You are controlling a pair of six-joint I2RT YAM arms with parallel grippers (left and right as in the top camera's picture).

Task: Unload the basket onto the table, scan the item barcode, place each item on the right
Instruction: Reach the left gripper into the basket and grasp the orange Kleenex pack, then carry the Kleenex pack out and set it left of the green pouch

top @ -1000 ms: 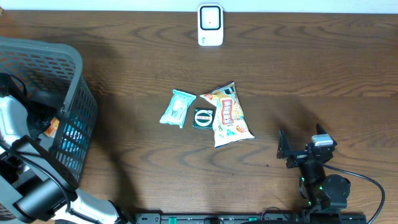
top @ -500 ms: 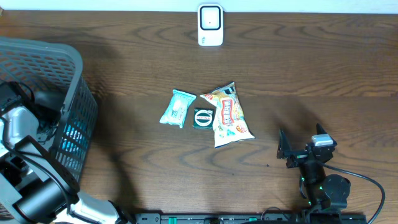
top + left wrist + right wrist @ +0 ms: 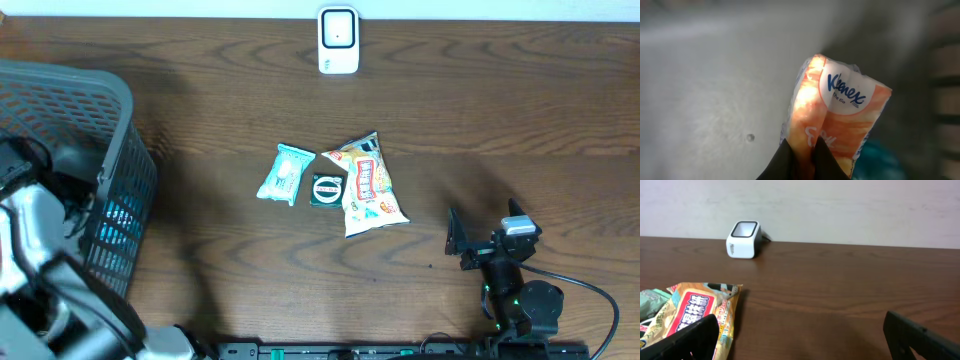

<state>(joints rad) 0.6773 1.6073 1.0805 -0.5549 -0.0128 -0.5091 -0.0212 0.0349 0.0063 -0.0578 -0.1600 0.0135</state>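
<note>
The left gripper lifts over the basket's rim next, then moves down beside the teal wipes pack, since bare table shows between the basket [image 3: 112, 105] and that pack.
My left gripper [image 3: 801, 150] is shut on an orange Kleenex tissue pack [image 3: 845, 115], pinching its lower edge inside the grey basket [image 3: 112, 105]. In the overhead view the left arm [image 3: 35, 235] reaches into the basket and hides the pack. The white barcode scanner [image 3: 338, 41] stands at the table's far edge, also visible in the right wrist view as the scanner [image 3: 743, 239]. My right gripper [image 3: 485, 226] rests open at the front right, with nothing between its fingers.
A teal wipes pack [image 3: 285, 173], a small dark square packet [image 3: 327, 190] and an orange snack bag [image 3: 368, 185] lie together mid-table. The snack bag [image 3: 695, 310] lies just left of my right gripper. A teal item [image 3: 875, 160] sits under the tissue pack.
The left gripper has closed on the tissue pack in the basket, and the arm has shifted over it. The right arm has not moved.
</note>
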